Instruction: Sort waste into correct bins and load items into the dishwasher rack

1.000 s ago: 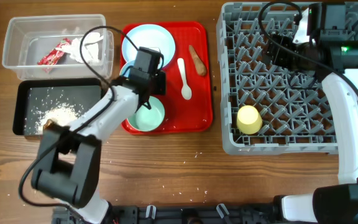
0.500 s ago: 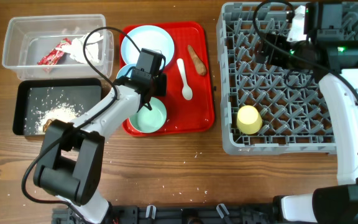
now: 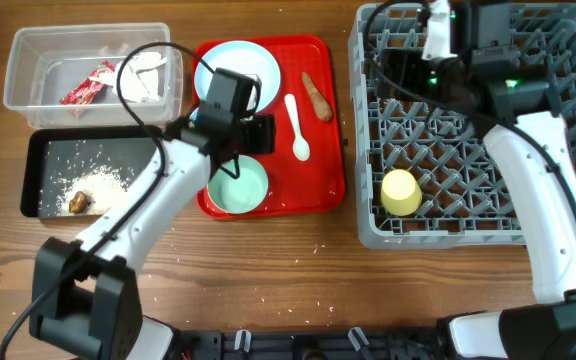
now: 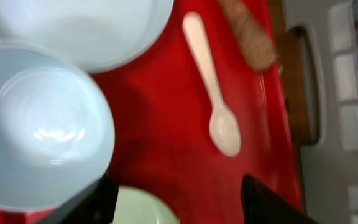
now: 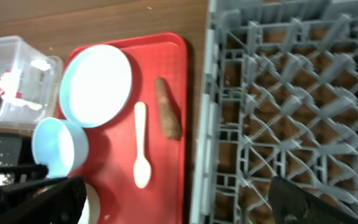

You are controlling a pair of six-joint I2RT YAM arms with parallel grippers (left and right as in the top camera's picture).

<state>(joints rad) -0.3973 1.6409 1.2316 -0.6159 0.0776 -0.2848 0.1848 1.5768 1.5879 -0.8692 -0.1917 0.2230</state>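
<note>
The robot's right gripper will next move from the rack past the spoon and go down onto the bowl's rim on the spoon side, because the pale blue bowl (image 4: 42, 124) is still on the tray.
My left gripper (image 3: 242, 148) (image 4: 179, 206) hovers open over the red tray, just above the pale green bowl's (image 3: 240, 188) (image 4: 143, 210) far rim, nothing between its fingers. A pale blue bowl (image 4: 42, 124) (image 5: 58, 146) sits right beside its left finger. On the tray also lie the pale blue plate (image 3: 236, 66) (image 5: 97, 84), white spoon (image 3: 296, 128) (image 4: 213, 93) (image 5: 141, 146) and brown carrot-like stick (image 3: 317, 95) (image 5: 168, 115). My right gripper (image 3: 400, 72) (image 5: 179, 208) hangs wide open and empty over the grey dishwasher rack's (image 3: 468, 130) far left corner. A yellow cup (image 3: 400, 192) stands in the rack.
The red tray (image 3: 323, 170) lies between the bins and the rack. The clear tub (image 3: 28, 60) holds a red-and-white wrapper (image 3: 88, 83) and crumpled paper (image 3: 146, 78). The black tray (image 3: 48, 150) holds rice (image 3: 106, 180) and a brown lump (image 3: 78, 201). Rice grains dot the table's front.
My left gripper's jaws have gone from shut to open beside the blue bowl. The right arm has swung left along the rack's far side toward its left corner.
</note>
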